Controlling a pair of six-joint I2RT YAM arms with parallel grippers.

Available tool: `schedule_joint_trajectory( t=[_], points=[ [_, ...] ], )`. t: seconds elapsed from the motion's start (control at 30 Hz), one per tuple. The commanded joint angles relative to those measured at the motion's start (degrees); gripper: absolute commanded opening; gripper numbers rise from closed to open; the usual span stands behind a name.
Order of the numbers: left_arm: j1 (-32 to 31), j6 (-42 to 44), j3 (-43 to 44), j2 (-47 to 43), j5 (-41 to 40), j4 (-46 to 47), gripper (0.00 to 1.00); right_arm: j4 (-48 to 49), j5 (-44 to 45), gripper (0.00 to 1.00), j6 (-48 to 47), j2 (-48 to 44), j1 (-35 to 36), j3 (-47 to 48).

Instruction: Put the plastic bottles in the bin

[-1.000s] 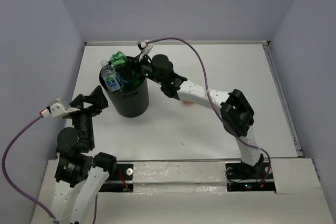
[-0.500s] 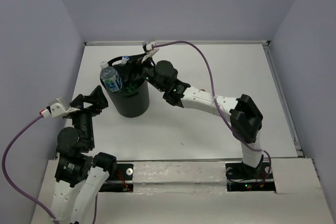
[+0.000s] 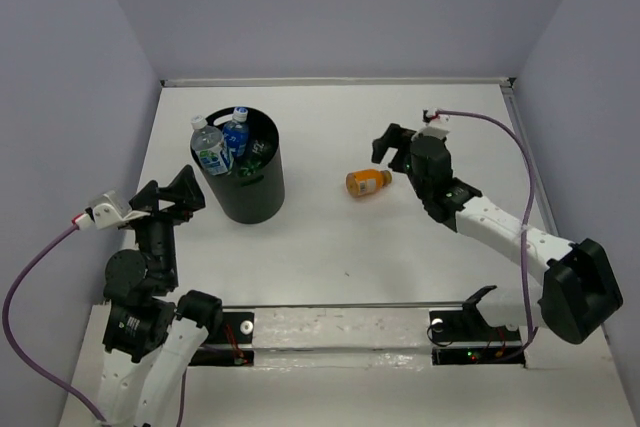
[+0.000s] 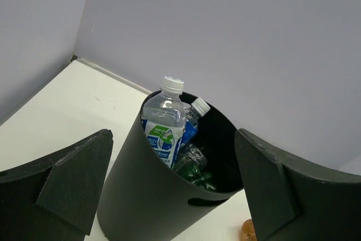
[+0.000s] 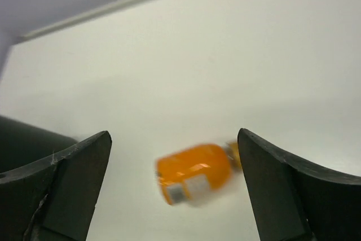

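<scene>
My right gripper moves down and toward the left in the top view onto the orange bottle's body [image 3: 364, 183] [image 5: 194, 171] next. The bottle lies below the gripper on that side.
The black bin [image 3: 250, 197] stands at the left of the table. Inside it are a clear bottle with a green-white label [image 3: 209, 148], a blue-labelled one [image 3: 236, 133] and a crumpled green one [image 3: 262, 153]. From the left wrist the bin [image 4: 141, 196] shows the same bottles: green-white [image 4: 165, 125], blue [image 4: 196, 114], green [image 4: 194, 171]. An orange bottle [image 3: 368, 182] lies on its side on the table. My right gripper [image 3: 392, 156] hovers just right of it, open and empty; the right wrist view shows the orange bottle [image 5: 194, 179] blurred, ahead of the right gripper [image 5: 174, 134]. My left gripper [image 3: 175, 187] is open, just left of the bin.
Walls close the table in at the back and on both sides, with a raised rim [image 3: 340, 81] along the back edge. A white strip [image 3: 340, 332] runs along the near edge between the arm bases.
My right gripper carried the green bottle over the bin, opened and left it inside. The arm then swung right and now hangs by the orange bottle. The left arm stayed put.
</scene>
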Motion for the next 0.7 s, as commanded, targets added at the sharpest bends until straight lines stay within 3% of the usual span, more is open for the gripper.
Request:
schedule_joint_trajectory(
  t=[0.0,0.3,0.67],
  points=[
    [-0.72,0.50,-0.13,-0.96,0.42,2.37,0.99,-7.61,-1.26,1.00,14.26,-2.46,-3.80,-8.01],
    [-1.08,0.85,-0.22,-1.05,0.60,2.11,0.99,-6.56,-4.86,1.00,29.64,9.31,-5.38,-5.13],
    [-1.69,1.03,-0.31,-0.96,1.56,2.37,0.99,-0.67,-6.44,1.00,36.17,21.00,-5.38,-1.00]
  ],
)
